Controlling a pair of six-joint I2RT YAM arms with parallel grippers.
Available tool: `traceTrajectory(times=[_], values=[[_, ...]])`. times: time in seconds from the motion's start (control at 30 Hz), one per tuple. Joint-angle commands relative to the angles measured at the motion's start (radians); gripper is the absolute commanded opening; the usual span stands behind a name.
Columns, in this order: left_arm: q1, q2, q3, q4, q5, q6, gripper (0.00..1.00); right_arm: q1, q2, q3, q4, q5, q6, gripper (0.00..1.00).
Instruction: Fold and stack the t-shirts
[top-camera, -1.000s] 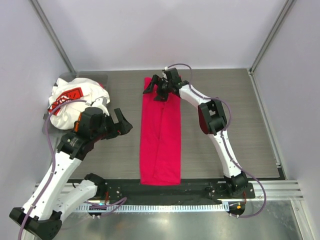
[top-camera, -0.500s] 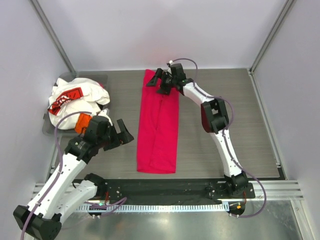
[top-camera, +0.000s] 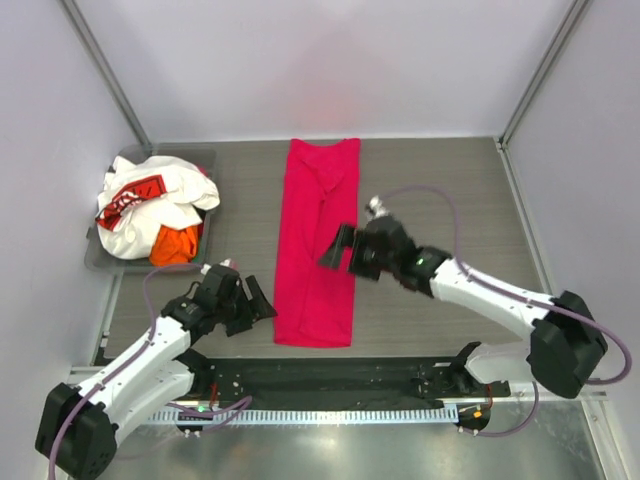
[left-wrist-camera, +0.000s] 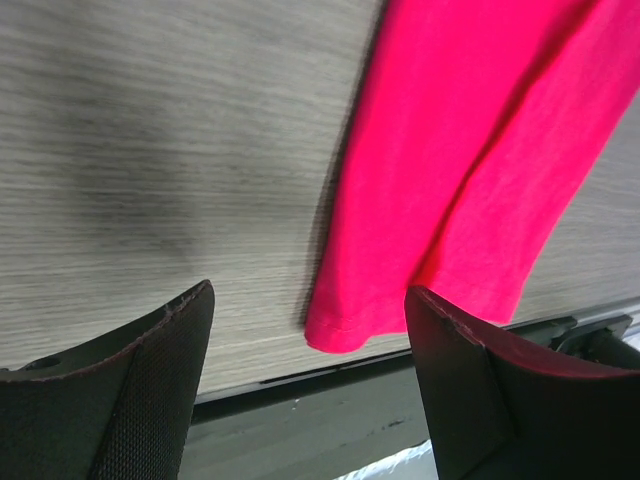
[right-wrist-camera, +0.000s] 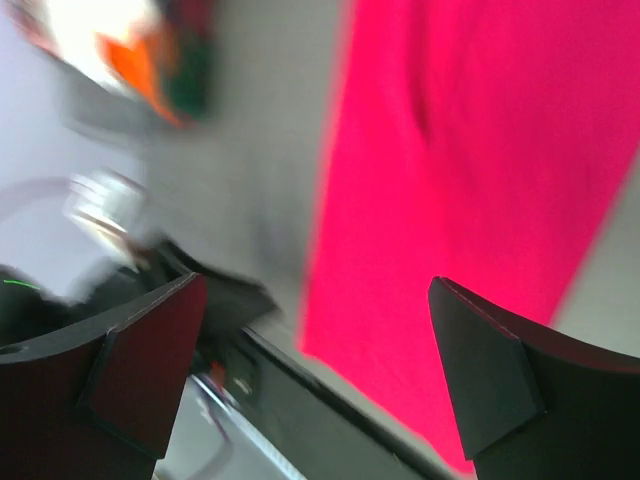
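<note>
The robot's right gripper needs to move back and down onto the folded t-shirt's other near corner (top-camera: 347, 341) (right-wrist-camera: 463, 463) next and close on it, as the left gripper is already beside one near corner of the t-shirt.
The magenta-red t-shirt (top-camera: 318, 240) lies as a long narrow folded strip down the middle of the table. My left gripper (top-camera: 262, 306) is low beside its near left corner, open; in the left wrist view that corner (left-wrist-camera: 342, 330) sits between the fingers (left-wrist-camera: 150, 380), untouched. My right gripper (top-camera: 342, 252) hovers open over the strip's right edge at mid-length. The right wrist view is blurred and shows the magenta-red t-shirt (right-wrist-camera: 480, 180) below wide jaws. The white printed t-shirt (top-camera: 145, 198) and the orange one (top-camera: 178, 243) lie crumpled at the left.
A grey plastic bin (top-camera: 104, 262) at the far left holds the white and orange t-shirts. The black base rail (top-camera: 330, 378) runs along the table's near edge, just below the strip's end. Walls close in on three sides.
My right arm has pulled back from the shirt's far end to its middle. My left arm has dropped toward the near left corner, its jaws narrowing a little. The strip's near end sits slightly further left.
</note>
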Motion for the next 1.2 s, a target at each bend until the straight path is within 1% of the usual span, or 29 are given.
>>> traceTrajectory(times=[0.0, 0.07, 0.1, 0.2, 0.23, 0.33, 0.37, 0.5, 0.6, 0.63, 0.67, 0.8, 0.83, 0.9, 0.93, 1.0, 1.03, 1.1, 1.17], values=[[-0.025, -0.013, -0.037, 0.116, 0.027, -0.047, 0.78, 0.159, 0.005, -0.238, -0.089, 0.208, 0.206, 0.99], [-0.037, -0.028, -0.068, 0.128, 0.029, -0.065, 0.77, 0.225, -0.021, -0.333, -0.027, 0.222, 0.263, 0.95], [-0.043, -0.030, -0.077, 0.133, 0.029, -0.075, 0.77, 0.286, -0.020, -0.350, -0.010, 0.252, 0.303, 0.94], [-0.068, -0.046, -0.112, 0.151, 0.030, -0.107, 0.75, 0.352, 0.006, -0.373, -0.014, 0.301, 0.343, 0.91], [-0.076, -0.051, -0.120, 0.156, 0.027, -0.114, 0.73, 0.363, 0.018, -0.376, -0.017, 0.311, 0.351, 0.87], [-0.099, -0.077, -0.149, 0.159, 0.018, -0.144, 0.71, 0.388, 0.029, -0.393, -0.016, 0.320, 0.386, 0.82], [-0.106, -0.083, -0.163, 0.161, 0.017, -0.148, 0.68, 0.396, 0.035, -0.398, -0.017, 0.322, 0.400, 0.77], [-0.119, -0.120, -0.190, 0.161, 0.018, -0.170, 0.63, 0.461, 0.023, -0.413, -0.084, 0.357, 0.466, 0.73], [-0.122, -0.145, -0.210, 0.161, 0.012, -0.177, 0.59, 0.494, 0.002, -0.444, -0.092, 0.374, 0.513, 0.66], [-0.123, -0.151, -0.215, 0.162, 0.009, -0.180, 0.56, 0.498, -0.001, -0.451, -0.092, 0.375, 0.523, 0.60], [-0.125, -0.154, -0.221, 0.162, 0.010, -0.182, 0.55, 0.506, -0.006, -0.468, -0.092, 0.375, 0.542, 0.57], [-0.129, -0.160, -0.224, 0.167, 0.017, -0.181, 0.52, 0.540, -0.017, -0.497, -0.092, 0.389, 0.582, 0.52], [-0.132, -0.159, -0.226, 0.171, 0.015, -0.177, 0.49, 0.540, -0.017, -0.502, -0.091, 0.391, 0.586, 0.48], [-0.134, -0.154, -0.230, 0.179, 0.012, -0.179, 0.45, 0.540, -0.018, -0.501, -0.089, 0.407, 0.579, 0.45], [-0.135, -0.151, -0.235, 0.196, 0.013, -0.180, 0.39, 0.540, -0.014, -0.498, -0.088, 0.411, 0.578, 0.41], [-0.137, -0.145, -0.241, 0.216, 0.017, -0.185, 0.33, 0.540, -0.011, -0.491, -0.086, 0.414, 0.572, 0.37], [-0.140, -0.143, -0.241, 0.219, 0.015, -0.187, 0.24, 0.540, -0.009, -0.494, -0.088, 0.412, 0.570, 0.30], [-0.143, -0.139, -0.238, 0.233, 0.015, -0.187, 0.20, 0.540, -0.011, -0.501, -0.086, 0.412, 0.570, 0.26], [-0.149, -0.136, -0.233, 0.243, 0.013, -0.190, 0.20, 0.540, -0.024, -0.517, -0.086, 0.411, 0.576, 0.25]])
